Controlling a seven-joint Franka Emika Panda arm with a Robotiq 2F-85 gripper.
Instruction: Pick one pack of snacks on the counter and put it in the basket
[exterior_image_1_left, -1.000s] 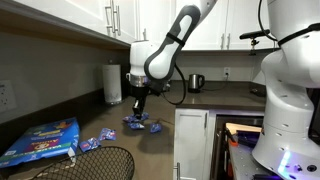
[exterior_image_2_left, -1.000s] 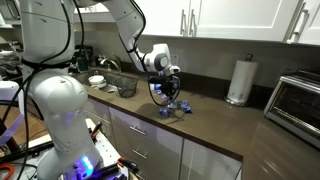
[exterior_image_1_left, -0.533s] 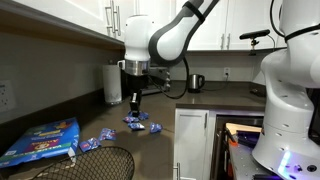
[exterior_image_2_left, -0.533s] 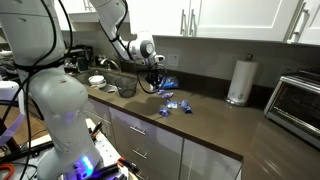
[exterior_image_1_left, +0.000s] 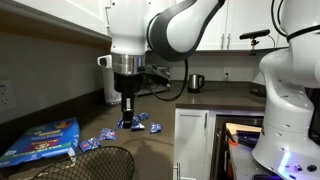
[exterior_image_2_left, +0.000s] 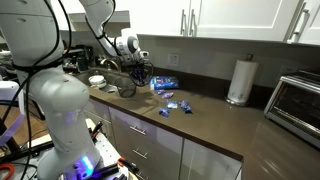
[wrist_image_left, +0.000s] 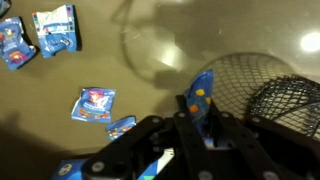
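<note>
The basket's opening (exterior_image_1_left: 92, 164) (wrist_image_left: 290, 105) lies to the right of my gripper in the wrist view, so next my gripper should move that way over it and release the pack.
My gripper (wrist_image_left: 196, 118) is shut on a blue snack pack (wrist_image_left: 200, 88) that stands up between the fingers. It hangs above the dark counter (wrist_image_left: 150, 50), beside the black wire-mesh basket (wrist_image_left: 262, 88). In both exterior views the gripper (exterior_image_1_left: 128, 108) (exterior_image_2_left: 138, 72) is lifted off the counter, close to the basket (exterior_image_1_left: 95, 163) (exterior_image_2_left: 124, 86). Several more blue snack packs lie loose on the counter (wrist_image_left: 95, 103) (exterior_image_1_left: 141, 122) (exterior_image_2_left: 175, 103).
A large flat blue box (exterior_image_1_left: 42, 140) (exterior_image_2_left: 165, 84) lies on the counter near the packs. A paper towel roll (exterior_image_1_left: 112, 85) (exterior_image_2_left: 238, 80) stands at the wall. A kettle (exterior_image_1_left: 195, 82) and a toaster oven (exterior_image_2_left: 296, 100) are further along. Wall cabinets hang overhead.
The arm has lifted off the scattered packs and swung along the counter toward the basket, with the blue snack pack in its fingers.
</note>
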